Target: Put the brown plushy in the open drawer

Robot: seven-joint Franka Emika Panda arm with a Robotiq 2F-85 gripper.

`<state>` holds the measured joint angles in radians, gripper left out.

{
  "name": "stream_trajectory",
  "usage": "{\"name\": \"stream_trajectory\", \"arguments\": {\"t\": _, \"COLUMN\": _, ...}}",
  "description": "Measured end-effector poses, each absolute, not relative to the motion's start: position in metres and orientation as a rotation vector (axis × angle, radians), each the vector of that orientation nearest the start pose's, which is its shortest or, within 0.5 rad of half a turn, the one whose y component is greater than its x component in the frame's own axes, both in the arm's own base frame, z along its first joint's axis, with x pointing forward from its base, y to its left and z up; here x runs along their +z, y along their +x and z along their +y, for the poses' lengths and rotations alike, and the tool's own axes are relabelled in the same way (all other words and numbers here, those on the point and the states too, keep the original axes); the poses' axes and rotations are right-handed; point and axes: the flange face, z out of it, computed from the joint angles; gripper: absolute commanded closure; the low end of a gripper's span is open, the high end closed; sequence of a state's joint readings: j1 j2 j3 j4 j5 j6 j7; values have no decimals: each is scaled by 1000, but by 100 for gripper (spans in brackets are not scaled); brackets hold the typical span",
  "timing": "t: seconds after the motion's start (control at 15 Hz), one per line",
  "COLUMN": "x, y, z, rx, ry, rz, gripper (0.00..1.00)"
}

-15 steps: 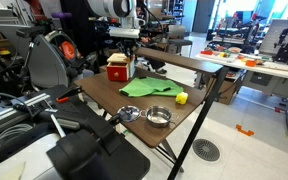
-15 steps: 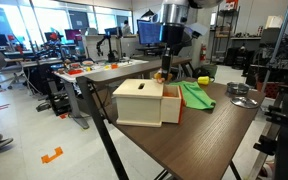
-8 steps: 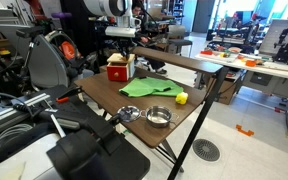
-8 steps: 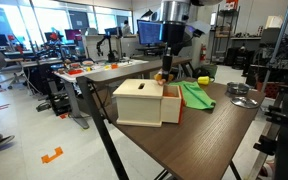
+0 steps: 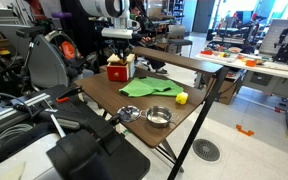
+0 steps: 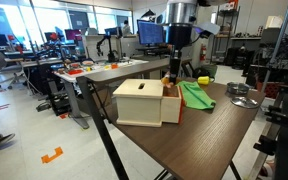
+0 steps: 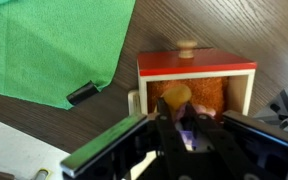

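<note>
The brown plushy (image 7: 174, 95) already hangs over the opening behind the red front. It goes down next into the open drawer's orange-brown inside, and my gripper releases it there.
In the wrist view my gripper (image 7: 177, 106) is shut on the brown plushy (image 7: 174, 95), whose tan-brown end sticks out past the fingertips. It hangs directly over the open drawer (image 7: 209, 93), a red box with an orange-brown inside and a round knob. In both exterior views the gripper (image 5: 122, 58) (image 6: 172, 76) points down just above the red drawer unit (image 5: 115, 72) with its cream panel (image 6: 142, 103). I cannot tell whether the plushy touches the drawer floor.
A green cloth (image 5: 144, 88) (image 6: 196, 95) (image 7: 54, 45) lies beside the drawer. A small yellow object (image 5: 181, 98) and a metal pot and its lid sit toward the table's other end. A small black piece (image 7: 81, 92) lies at the cloth's edge.
The gripper has moved sideways with the plushy and now stands over the open drawer. Nothing else has moved.
</note>
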<state>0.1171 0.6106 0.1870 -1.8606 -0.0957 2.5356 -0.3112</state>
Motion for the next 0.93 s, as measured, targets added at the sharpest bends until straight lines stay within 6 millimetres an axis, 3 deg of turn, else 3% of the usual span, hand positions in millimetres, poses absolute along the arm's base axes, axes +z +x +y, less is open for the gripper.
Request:
{"name": "stream_trajectory", "arguments": {"t": 0.33, "x": 190, "y": 620, "z": 174, "rx": -57, "ry": -2938, "rz": -963, "gripper": 96}}
{"name": "stream_trajectory", "arguments": {"t": 0.93, "x": 189, "y": 626, "z": 178, "rx": -11, "ry": -2933, "rz": -974, "gripper": 96}}
